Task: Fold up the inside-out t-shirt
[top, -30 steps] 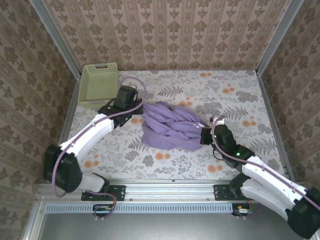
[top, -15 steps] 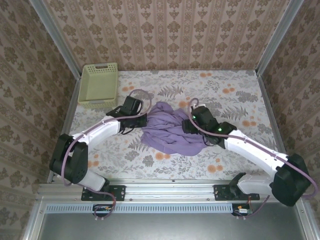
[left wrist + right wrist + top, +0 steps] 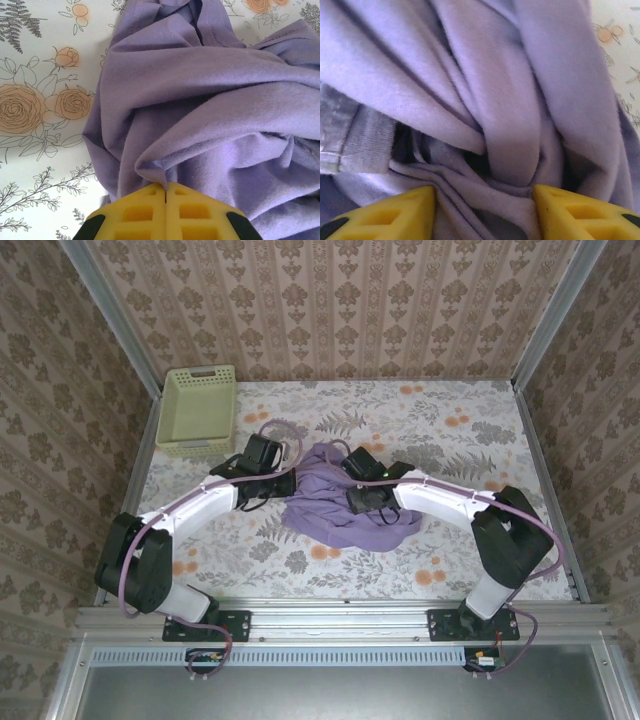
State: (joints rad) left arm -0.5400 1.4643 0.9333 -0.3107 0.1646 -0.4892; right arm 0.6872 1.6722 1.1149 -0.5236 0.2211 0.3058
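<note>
The robot should next move its left gripper up and outward toward the bare tablecloth point(image 3: 243, 447) beside the pale green basket and release the thin fold, because the t-shirt point(image 3: 330, 508) lies crumpled.
The inside-out t-shirt point(image 3: 330, 508) lies crumpled in a lavender heap at the middle of the table. My left gripper point(image 3: 287, 481) is at its left edge, and in the left wrist view the yellow fingers point(image 3: 135, 212) are shut on a thin fold of the t-shirt point(image 3: 200, 100), pinched at the left gripper point(image 3: 165, 185). My right gripper point(image 3: 358, 500) points down into the top of the heap. In the right wrist view the right gripper point(image 3: 484, 192) stands open, its jaws apart with bunched folds of the t-shirt point(image 3: 510, 100) between them. A grey-white hem band shows at that view's left.
A pale green basket point(image 3: 197, 408) stands at the back left corner, close behind the left arm. Flowered tablecloth point(image 3: 450, 430) lies bare to the right of and behind the shirt. Metal rails point(image 3: 540, 470) and wallpapered walls bound the table.
The right arm let go of the shirt's right edge and swung left over the heap, jaws now apart in the folds. The left gripper stayed shut, shifting slightly toward the shirt.
</note>
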